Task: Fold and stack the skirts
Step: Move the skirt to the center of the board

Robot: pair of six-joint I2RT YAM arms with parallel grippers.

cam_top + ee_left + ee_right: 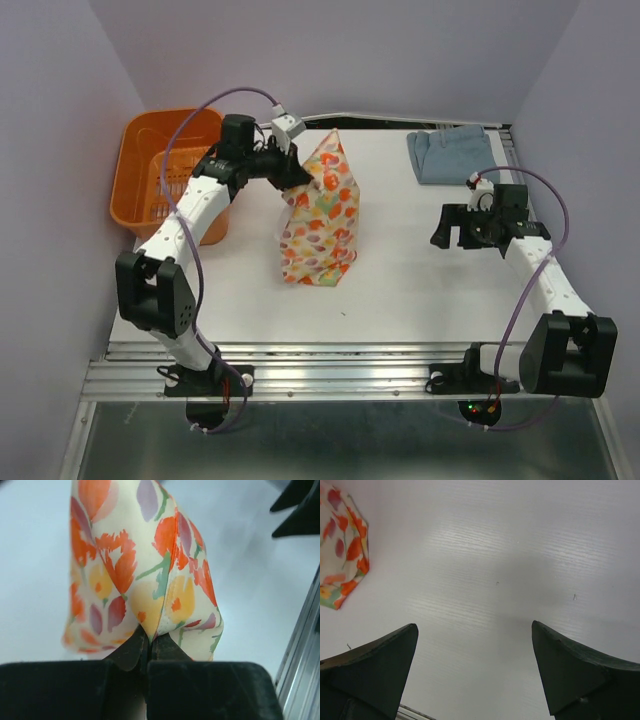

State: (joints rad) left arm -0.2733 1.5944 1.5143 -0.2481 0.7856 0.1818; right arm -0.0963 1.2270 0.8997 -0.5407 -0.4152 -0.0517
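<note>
The left gripper needs to swing back and to the right in the top view next and release the skirt there, because bare tabletop lies back from the gripper.
A cream skirt with orange, yellow and purple flowers [322, 215] hangs from my left gripper [294, 176], which is shut on its upper edge and holds it lifted, its lower end resting on the white table [400, 270]. In the left wrist view the floral skirt [135, 570] is pinched between the shut fingertips [131, 650] of my left gripper [150, 641]. A folded blue skirt [447, 152] lies at the table's back right. My right gripper [447, 230] is open and empty over bare table at the right; in its own view the right gripper [475, 640] sees the floral skirt [342, 545] at far left.
An orange plastic basket [165, 170] stands on the table's back left corner, beside my left arm. A metal rail [340, 365] runs along the near edge of the table.
</note>
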